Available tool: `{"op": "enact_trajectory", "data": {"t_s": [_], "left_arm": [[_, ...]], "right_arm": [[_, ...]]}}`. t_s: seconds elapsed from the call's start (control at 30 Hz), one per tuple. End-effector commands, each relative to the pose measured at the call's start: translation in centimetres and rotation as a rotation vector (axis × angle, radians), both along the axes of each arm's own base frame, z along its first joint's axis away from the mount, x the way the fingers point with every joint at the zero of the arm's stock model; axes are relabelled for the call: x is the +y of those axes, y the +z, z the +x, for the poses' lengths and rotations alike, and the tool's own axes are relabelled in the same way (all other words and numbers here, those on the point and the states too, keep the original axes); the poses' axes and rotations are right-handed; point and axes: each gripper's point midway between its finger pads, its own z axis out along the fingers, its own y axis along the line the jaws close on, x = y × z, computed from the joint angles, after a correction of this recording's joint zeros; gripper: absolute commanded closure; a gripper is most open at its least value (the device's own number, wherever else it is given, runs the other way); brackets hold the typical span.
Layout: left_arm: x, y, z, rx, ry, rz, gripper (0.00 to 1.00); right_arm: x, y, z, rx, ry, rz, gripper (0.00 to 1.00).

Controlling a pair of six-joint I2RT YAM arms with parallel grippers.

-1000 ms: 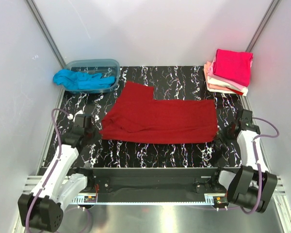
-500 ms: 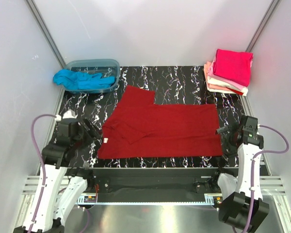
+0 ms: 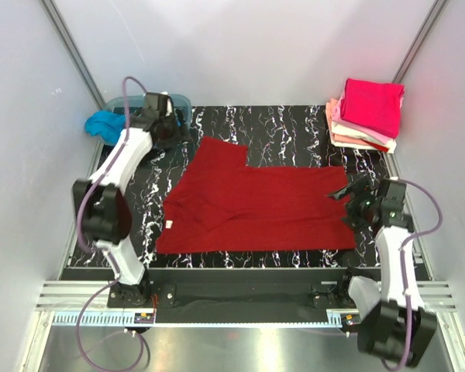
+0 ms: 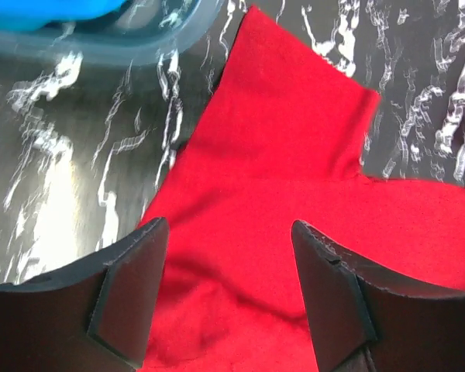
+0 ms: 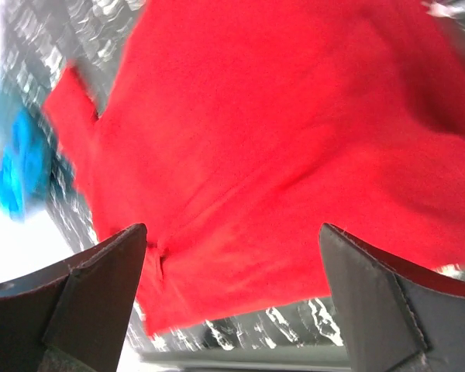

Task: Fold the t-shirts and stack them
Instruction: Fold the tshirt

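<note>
The left gripper moves to the right in the top view and down onto the sleeve's far corner by the tub (image 4: 253,14) next, because this sleeve still sticks out unfolded.
A dark red t-shirt (image 3: 256,205) lies spread flat mid-table, one sleeve (image 3: 221,151) pointing to the back and a small white tag (image 3: 169,225) at its left edge. My left gripper (image 3: 178,133) hangs open above the shirt's back-left part, beside the tub; in the left wrist view the left gripper (image 4: 229,229) holds nothing, with red cloth (image 4: 294,155) below. My right gripper (image 3: 346,208) stands open at the shirt's right edge; in the right wrist view the right gripper (image 5: 232,229) is empty above the red shirt (image 5: 279,139). Folded t-shirts (image 3: 368,108) are stacked at the back right.
A translucent blue-grey tub (image 3: 182,105) stands at the back left, partly hidden by my left arm, with a turquoise t-shirt (image 3: 102,124) hanging over its left rim. White walls close in the table on three sides.
Both grippers have opened and let go of the red shirt, which now lies flatter and nearer the front. My left arm has swung up to the back left by the tub.
</note>
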Motion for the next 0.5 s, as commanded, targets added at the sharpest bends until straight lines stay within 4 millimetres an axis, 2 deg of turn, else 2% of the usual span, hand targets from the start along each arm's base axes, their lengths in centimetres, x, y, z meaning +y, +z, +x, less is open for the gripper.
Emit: {"op": "enact_trajectory", "data": {"t_s": [0.0,0.03,0.07,0.1,0.13,0.17,0.2,0.23,0.3,0.33,0.37,0.43,0.47], "left_arm": [[-1.8,0.9,4.9,-0.073,-0.079,0.035,0.31],[-2.3,0.2,5.8,-0.062,-0.09,0.047,0.31],[-2.7,-0.8,7.9,-0.058,-0.089,0.062,0.31],[-3.2,-1.7,8.2,-0.033,-0.105,0.078,0.31],[-3.7,-0.4,9.7,-0.071,-0.109,0.078,0.31],[-3.9,-3.1,10.5,-0.025,-0.111,0.1,0.31],[-4.5,-3.8,10.7,-0.015,-0.127,0.112,0.31],[-4.8,-4.2,11.2,-0.016,-0.133,0.117,0.31],[-5.1,-5.7,12.4,-0.009,-0.118,0.149,0.3],[-5.2,-5.6,12.9,-0.021,-0.114,0.148,0.29],[-5.3,-7.1,13.2,-0.001,-0.113,0.147,0.29],[-5.4,-7.7,13.9,-0.008,-0.102,0.147,0.28],[-5.3,-9.0,14.2,0.009,-0.092,0.153,0.28]], "right_arm": [[4.7,3.3,0.7,-0.265,0.201,-0.013,0.0],[5.5,3.8,0.3,-0.351,0.224,-0.034,0.0],[6.2,3.6,0.0,-0.375,0.232,-0.039,0.0],[7.2,2.9,-0.7,-0.416,0.267,-0.036,0.0],[8.1,2.3,-1.1,-0.427,0.297,-0.027,0.0],[8.5,1.7,-1.4,-0.435,0.31,-0.016,0.0],[9.1,0.1,-1.8,-0.441,0.326,-0.006,0.0],[9.1,-0.5,-1.8,-0.447,0.315,0.005,0.0],[9.2,0.2,-1.8,-0.477,0.326,0.003,0.0],[9.3,0.0,-1.8,-0.474,0.329,0.005,0.0],[9.3,-0.2,-1.8,-0.469,0.323,0.013,0.0],[9.4,-0.5,-1.7,-0.463,0.329,0.014,0.0],[9.5,-0.6,-1.6,-0.459,0.331,0.019,0.0]]}}
